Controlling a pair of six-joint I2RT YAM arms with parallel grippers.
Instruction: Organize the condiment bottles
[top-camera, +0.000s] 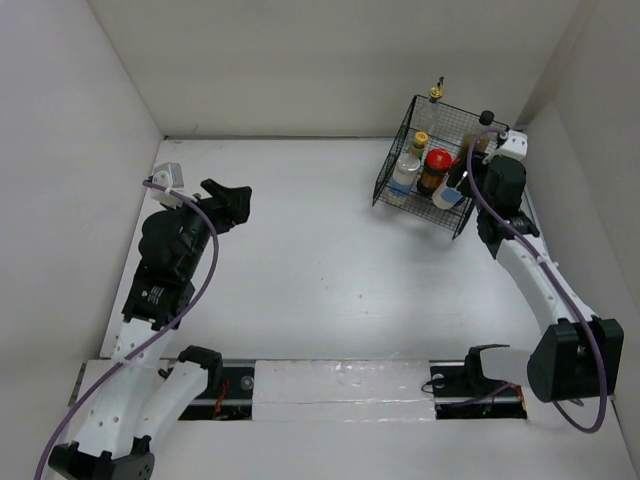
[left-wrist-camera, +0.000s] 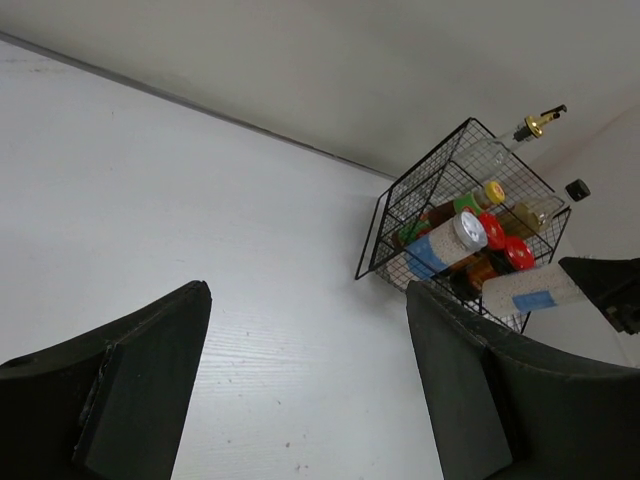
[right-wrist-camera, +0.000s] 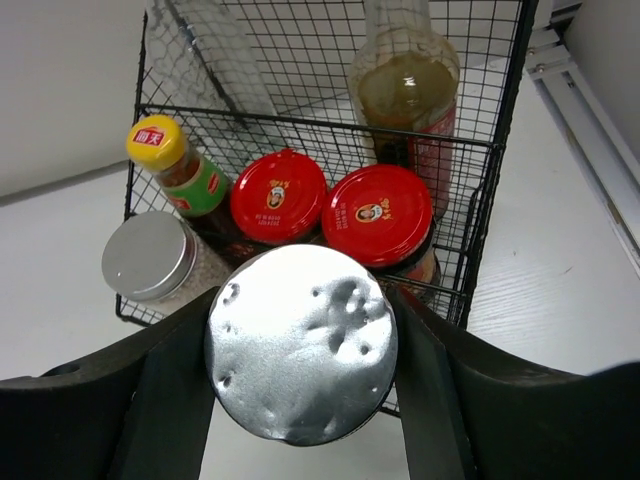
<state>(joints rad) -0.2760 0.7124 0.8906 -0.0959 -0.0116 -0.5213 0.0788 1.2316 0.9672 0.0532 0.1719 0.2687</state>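
My right gripper lowers the shaker into the basket's near row (top-camera: 432, 207) beside the second silver-lidded one and releases it next, since room remains before the red-lidded jars.
My right gripper (right-wrist-camera: 300, 350) is shut on a white blue-labelled shaker (right-wrist-camera: 300, 345), held tilted at the near right edge of the black wire basket (top-camera: 395, 195). Its silver end faces the wrist camera. Inside the basket stand two red-lidded jars (right-wrist-camera: 278, 196) (right-wrist-camera: 376, 215), a yellow-capped bottle (right-wrist-camera: 165, 150), a second silver-lidded shaker (right-wrist-camera: 150, 257), a dark bottle (right-wrist-camera: 405, 90) and a tall clear gold-capped bottle (top-camera: 436, 92). Far off to the left, my left gripper (top-camera: 235, 200) hangs open over bare table with nothing between its fingers.
The basket sits in the far right corner, close to the back and right walls. A white wall runs along the left side next to the left arm. The arm bases and a rail (top-camera: 340, 385) line the near edge.
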